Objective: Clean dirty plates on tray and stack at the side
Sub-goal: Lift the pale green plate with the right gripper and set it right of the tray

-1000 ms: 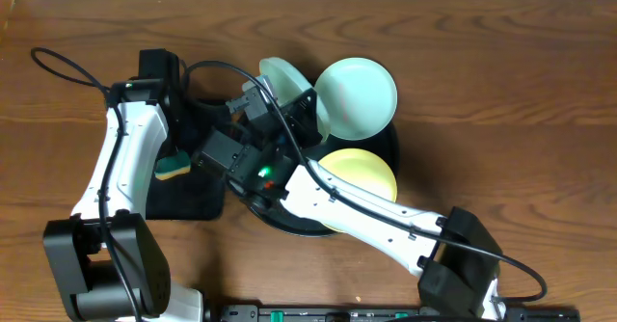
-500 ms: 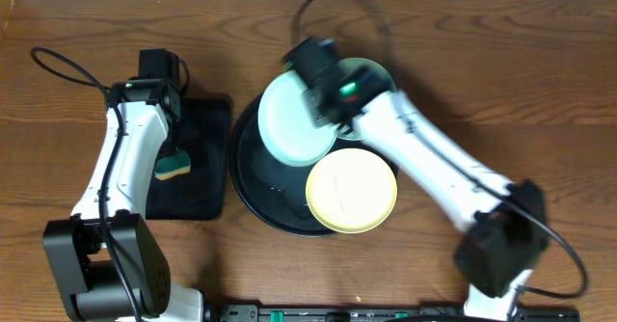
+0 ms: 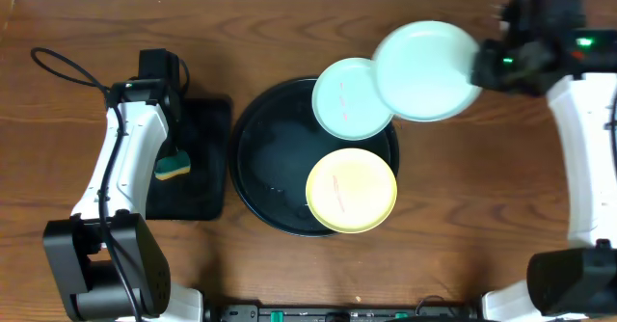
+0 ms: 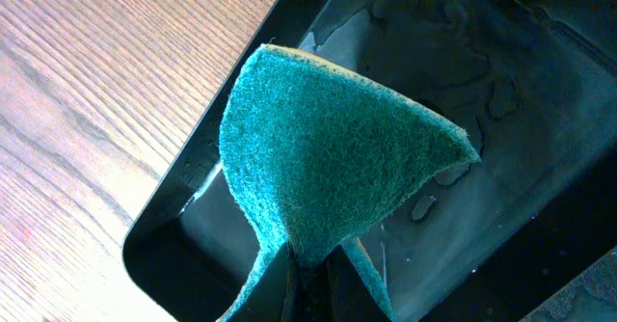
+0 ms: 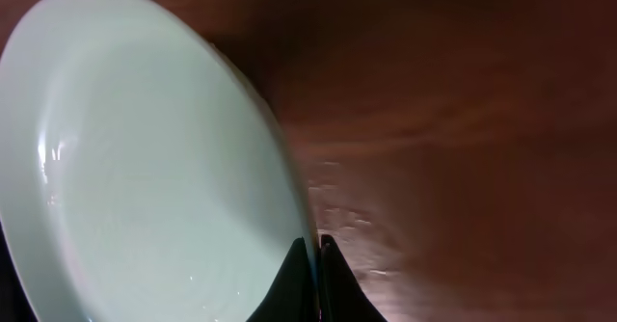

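Observation:
I will lower my right gripper and pull it back to release the mint-blue plate on the open tabletop, since the wood beside the round tray is bare.
The large round black tray [image 3: 260, 168] lies mid-table. On it are one mint-blue plate [image 3: 342, 105] at its upper right and the pale yellow plate [image 3: 351, 190] at its lower right, with faint smears. My right gripper [image 3: 479, 69] is shut on the rim of the second mint-blue plate [image 3: 424, 60] and holds it in the air right of the tray; that plate fills the left of the right wrist view [image 5: 145, 168], with the gripper [image 5: 316, 254] pinching its edge. My left gripper [image 3: 174, 153] is shut on a green and yellow sponge [image 3: 173, 166], which also shows in the left wrist view [image 4: 328, 158].
A smaller rectangular black tray [image 3: 198, 192] lies left of the round tray, under the sponge; its wet floor shows in the left wrist view [image 4: 501, 139]. Bare wooden table [image 3: 463, 197] lies right of the round tray. A black cable [image 3: 67, 67] loops at the far left.
My right arm has swung from over the round tray to the right, carrying the mint-blue plate off the tray and up toward the table's right side. The left arm and sponge have not moved.

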Controlling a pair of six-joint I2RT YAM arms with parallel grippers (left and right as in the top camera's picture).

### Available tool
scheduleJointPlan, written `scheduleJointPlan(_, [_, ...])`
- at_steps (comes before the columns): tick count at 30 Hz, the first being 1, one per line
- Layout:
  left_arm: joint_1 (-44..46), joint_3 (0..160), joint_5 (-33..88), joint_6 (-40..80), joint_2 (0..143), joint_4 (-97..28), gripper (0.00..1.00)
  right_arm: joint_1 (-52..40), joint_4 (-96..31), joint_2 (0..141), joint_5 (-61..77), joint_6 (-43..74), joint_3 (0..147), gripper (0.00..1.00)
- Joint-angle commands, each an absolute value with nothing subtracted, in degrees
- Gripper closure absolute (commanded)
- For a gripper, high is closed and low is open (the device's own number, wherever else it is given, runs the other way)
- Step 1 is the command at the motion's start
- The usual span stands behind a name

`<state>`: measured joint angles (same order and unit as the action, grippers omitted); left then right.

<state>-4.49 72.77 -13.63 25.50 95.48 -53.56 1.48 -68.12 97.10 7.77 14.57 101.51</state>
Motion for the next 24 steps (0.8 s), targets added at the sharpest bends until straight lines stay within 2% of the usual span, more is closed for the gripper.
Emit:
scheduleJointPlan(1, [-4.7,72.5,-13.9,25.8,95.5,-53.6,0.92,7.8,-68.3,96.7,7.7,12.7,97.4,0.99])
scheduleJointPlan(6, [-4.7,72.5,-13.9,25.8,95.5,-53.6,0.92,12.5,-64.5,96.7,7.5,12.1,88.9,0.99])
scheduleJointPlan(14, [-4.7,72.5,-13.9,25.8,95.5,-53.5,0.93,13.2,-47.4,96.8,7.0,12.1,69.5,0.99])
scheduleJointPlan(22, [-4.7,72.5,-13.9,25.8,95.5,-53.5,0.93,13.1,-36.1,96.8,4.3,12.1,59.0,0.99])
scheduleJointPlan(23, [-4.7,72.5,-13.9,25.8,95.5,-53.4,0.92,13.1,-35.7,96.8,4.4,12.1,58.5,0.96])
scheduleJointPlan(24, [-4.7,72.5,-13.9,25.8,95.5,-53.4,0.93,13.1,-35.7,96.7,4.4,12.1,58.6,0.88])
